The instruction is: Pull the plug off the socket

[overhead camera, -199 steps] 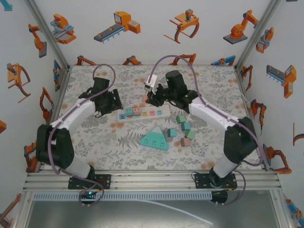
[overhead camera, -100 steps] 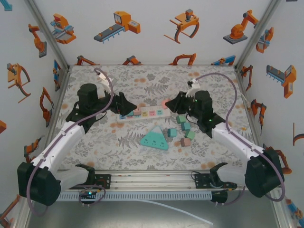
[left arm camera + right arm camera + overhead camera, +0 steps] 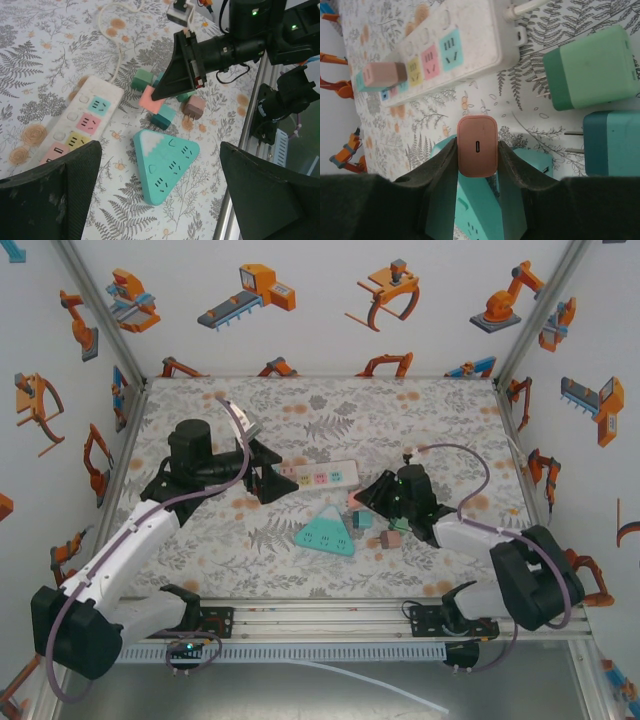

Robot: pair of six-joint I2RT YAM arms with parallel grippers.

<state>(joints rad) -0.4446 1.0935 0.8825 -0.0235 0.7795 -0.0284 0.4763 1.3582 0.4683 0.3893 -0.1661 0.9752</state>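
Observation:
The salmon-pink plug hangs clear of the socket strip. It goes down next in my right gripper between the white socket strip and the triangular socket for release.
The white socket strip (image 3: 322, 476) lies across the middle of the table, also seen from the right wrist (image 3: 470, 45) and the left wrist (image 3: 85, 120). My right gripper (image 3: 477, 150) is shut on a salmon-pink plug (image 3: 477, 146), held clear of the strip over the table beside the teal triangular socket's back tip. The same plug (image 3: 150, 100) sits at the right gripper's tip (image 3: 172, 82) in the left wrist view. Another pink plug (image 3: 382, 74) still stands in the strip. My left gripper (image 3: 268, 478) hovers wide open at the strip's left end with nothing in it.
Loose plugs lie right of the triangular socket: a green one (image 3: 592, 67), a teal one (image 3: 615, 142) and a brown one (image 3: 194, 106). The strip's white cord (image 3: 107, 30) runs toward the back. The table's front rail (image 3: 260, 100) is close to the plugs.
My right gripper has moved from the strip's right end toward the front, carrying the salmon-pink plug down near the loose plugs. The left gripper's jaws have spread wide.

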